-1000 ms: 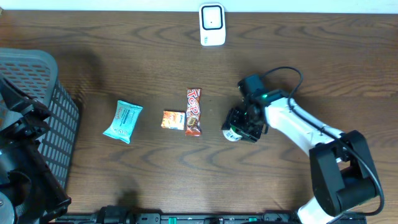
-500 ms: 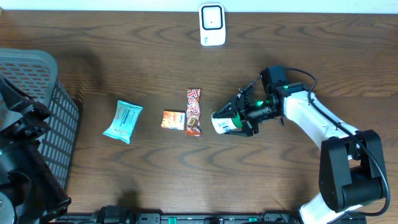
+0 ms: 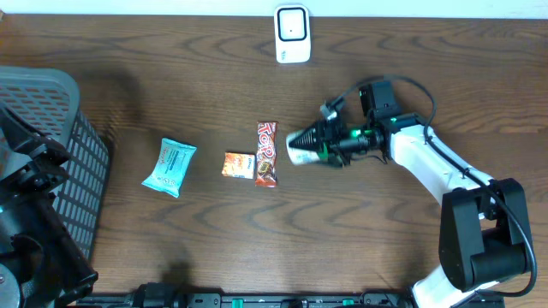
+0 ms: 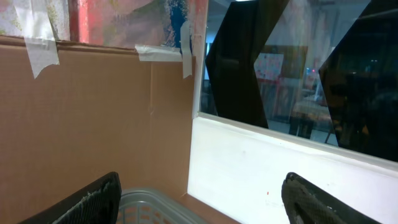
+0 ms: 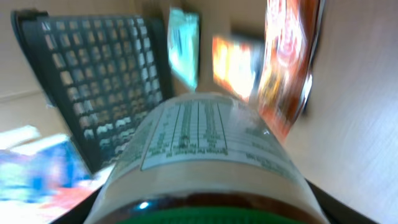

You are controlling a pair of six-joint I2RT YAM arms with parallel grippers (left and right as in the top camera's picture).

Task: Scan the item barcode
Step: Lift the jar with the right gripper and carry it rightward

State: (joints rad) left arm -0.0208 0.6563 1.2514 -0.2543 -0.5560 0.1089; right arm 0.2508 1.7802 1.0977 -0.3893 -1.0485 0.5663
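Note:
The scanner [image 3: 292, 34] has clear tabletop to its right in the overhead view, so my right gripper should next swing outward to the scanner, then go across and down to release on that clear tabletop.
My right gripper [image 3: 320, 145] is shut on a small bottle [image 3: 300, 146] with a white label and a green cap, holding it on its side just right of the red candy bar [image 3: 266, 154]. In the right wrist view the bottle [image 5: 205, 149] fills the lower middle of the frame, its printed label facing up. A white scanner [image 3: 292, 34] stands at the table's far edge, well apart from the bottle. My left gripper [image 4: 200, 185] is open and empty above the grey basket [image 4: 155, 205].
A blue packet [image 3: 169, 167] and a small orange packet [image 3: 238, 165] lie left of the candy bar. The grey basket [image 3: 60, 111] stands at the left edge, with the left arm [image 3: 26, 205] over it.
The right gripper has lifted the bottle off the table, tipped it sideways and carried it left toward the candy bar. The left arm has not moved.

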